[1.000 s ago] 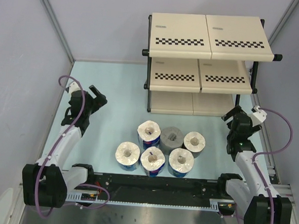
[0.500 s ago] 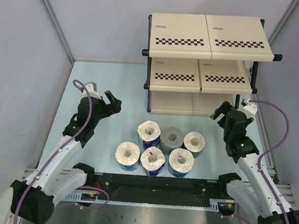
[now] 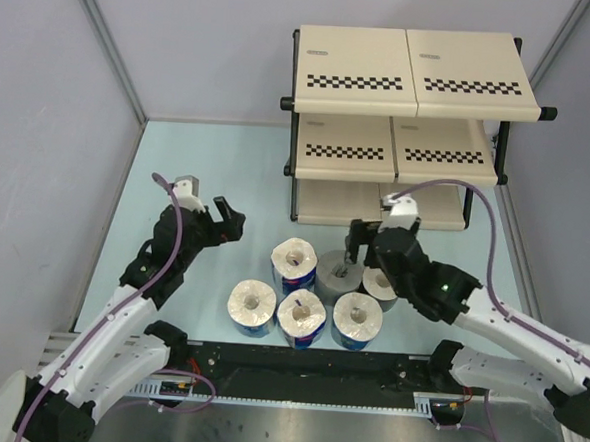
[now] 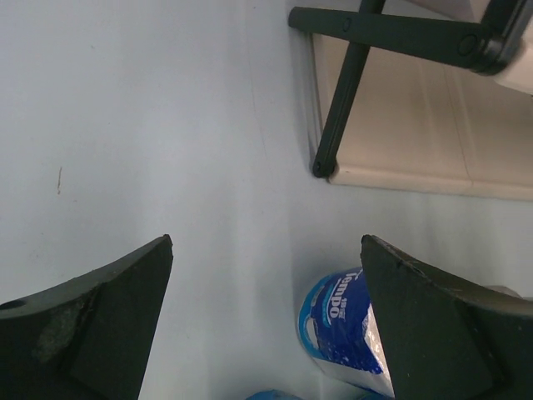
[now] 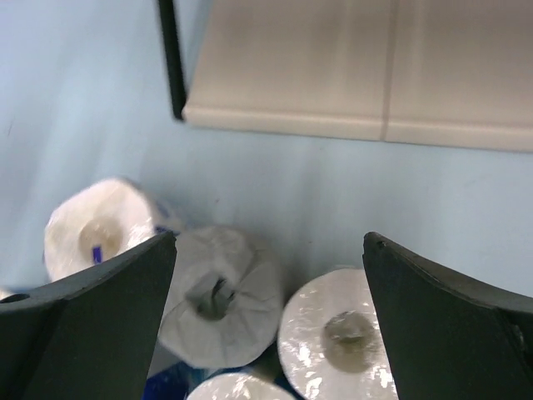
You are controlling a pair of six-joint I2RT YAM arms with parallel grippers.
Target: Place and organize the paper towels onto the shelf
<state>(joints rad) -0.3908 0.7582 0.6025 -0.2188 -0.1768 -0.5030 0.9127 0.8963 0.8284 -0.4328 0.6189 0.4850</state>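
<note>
My right gripper will next go past the grey roll (image 5: 218, 296) and down onto the blue-wrapped roll's rim (image 5: 134, 230). That rim is below my gripper and to its left in the top view.
Six toilet paper rolls stand on end in a cluster on the pale blue table: a blue-wrapped one (image 3: 293, 264), a grey one (image 3: 338, 272), a dark-wrapped one (image 3: 381, 282), and three blue-wrapped ones in front (image 3: 253, 307) (image 3: 301, 318) (image 3: 357, 319). The three-tier shelf (image 3: 414, 83) stands behind them, its tiers bare. My right gripper (image 3: 359, 243) is open above the grey roll (image 5: 218, 296) and the roll to its right (image 5: 337, 342). My left gripper (image 3: 228, 220) is open, left of the cluster, with a Tempo roll (image 4: 346, 329) near its right finger.
The shelf's black leg (image 4: 337, 117) and bottom beige panel (image 5: 358, 75) are just beyond the rolls. White enclosure walls bound the table on the left and right. A black rail (image 3: 306, 372) runs along the near edge.
My right arm has swung left from the table's right side to hover over the rolls. My left gripper has moved right and toward the front, toward the cluster.
</note>
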